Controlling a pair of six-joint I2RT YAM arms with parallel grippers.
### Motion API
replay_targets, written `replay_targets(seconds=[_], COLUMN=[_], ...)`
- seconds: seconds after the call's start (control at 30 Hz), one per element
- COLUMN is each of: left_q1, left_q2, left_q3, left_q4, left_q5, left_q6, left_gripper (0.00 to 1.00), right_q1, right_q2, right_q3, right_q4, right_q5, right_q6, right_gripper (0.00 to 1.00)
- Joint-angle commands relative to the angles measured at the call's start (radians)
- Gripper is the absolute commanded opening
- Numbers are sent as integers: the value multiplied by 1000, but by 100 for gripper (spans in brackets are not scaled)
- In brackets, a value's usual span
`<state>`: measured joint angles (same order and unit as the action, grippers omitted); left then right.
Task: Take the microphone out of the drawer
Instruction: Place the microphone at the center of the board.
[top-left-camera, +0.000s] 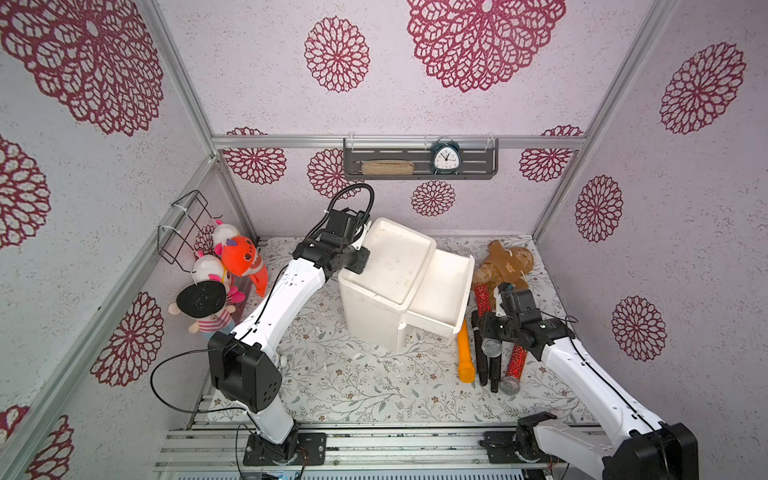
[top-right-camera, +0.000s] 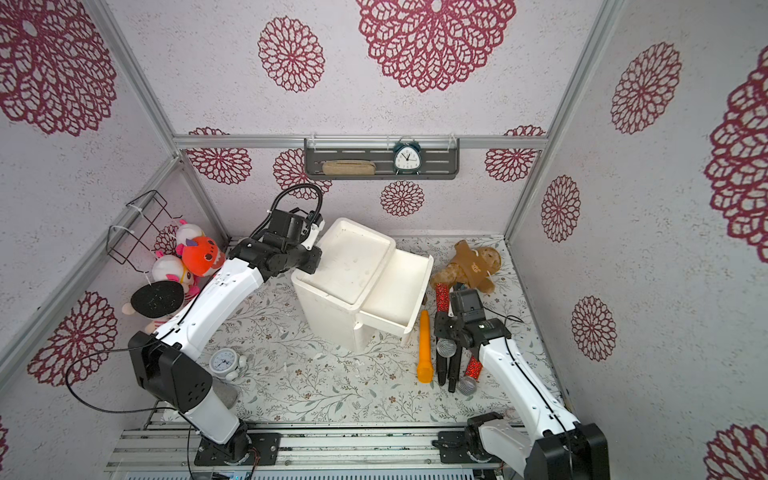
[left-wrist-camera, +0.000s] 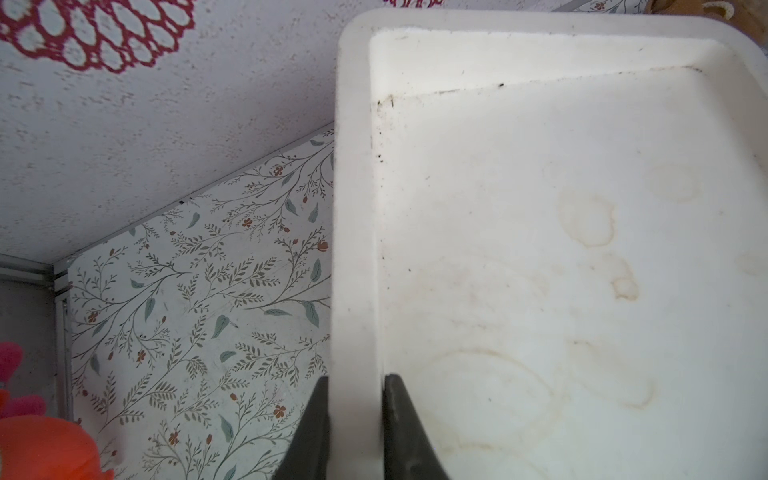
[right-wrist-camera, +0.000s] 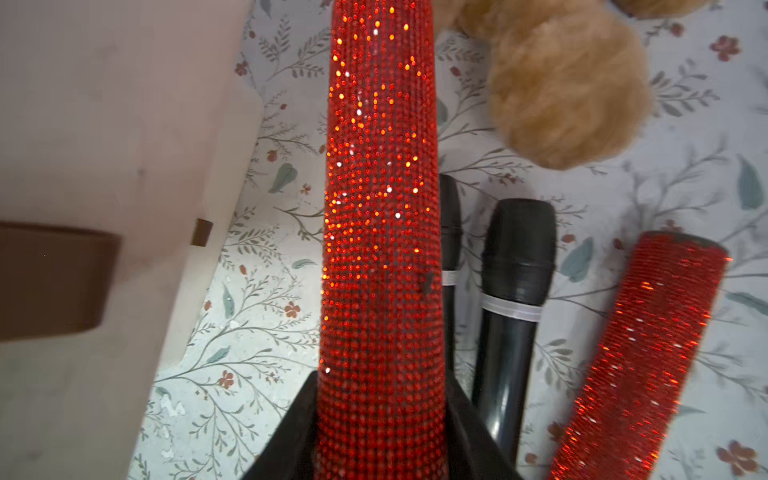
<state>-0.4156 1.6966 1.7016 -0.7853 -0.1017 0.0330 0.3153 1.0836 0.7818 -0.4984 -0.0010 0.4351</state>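
I need to move my right gripper past the orange microphone next and then down to release the held red one, because bare tabletop by the drawer is below.
A white drawer unit (top-left-camera: 376, 297) stands tilted mid-table, its drawer (top-left-camera: 446, 286) pulled out to the right with a bare floor showing in both top views. My left gripper (top-left-camera: 358, 266) is shut on the unit's top rim (left-wrist-camera: 353, 208), one finger on each side (left-wrist-camera: 355, 415). Right of the drawer, my right gripper (top-left-camera: 484, 318) is shut on a red glitter microphone (top-left-camera: 482, 297), which lies low over the table. In the right wrist view the jaws (right-wrist-camera: 380, 415) clamp its thick end and the handle (right-wrist-camera: 380, 208) runs away from them.
Beside the held one lie an orange microphone (top-left-camera: 465, 353), two black ones (top-left-camera: 482, 365) and a second red glitter one (top-left-camera: 516, 361). A brown plush (top-left-camera: 505, 262) lies behind them. Plush toys (top-left-camera: 237, 257) hang at the left wall. A small clock (top-right-camera: 224, 361) stands by the left arm.
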Motion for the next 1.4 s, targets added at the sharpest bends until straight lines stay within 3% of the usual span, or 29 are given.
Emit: replay_targets(seconds=[0.0,0.6,0.87,1.37], left_q1=[7,6,3,3], left_q2=[46,46,48,52], left_q3=[-30,-29,-30,-29], left_q4=[-138,-138,-138,-138], left_q5=[-55,-49,-47,-52], left_q6=[82,80,81,82], left_gripper=[1,1,1,1], right_q1=[48,179,202,217], right_q2=[16,138,199,223], right_q3=[-25,-161,-183,-166], right_q4=[150,408,464,388], right_q5=[9,-12,-18,66], right_q6=[97,245,270,290], right_gripper=[0,0,11,19])
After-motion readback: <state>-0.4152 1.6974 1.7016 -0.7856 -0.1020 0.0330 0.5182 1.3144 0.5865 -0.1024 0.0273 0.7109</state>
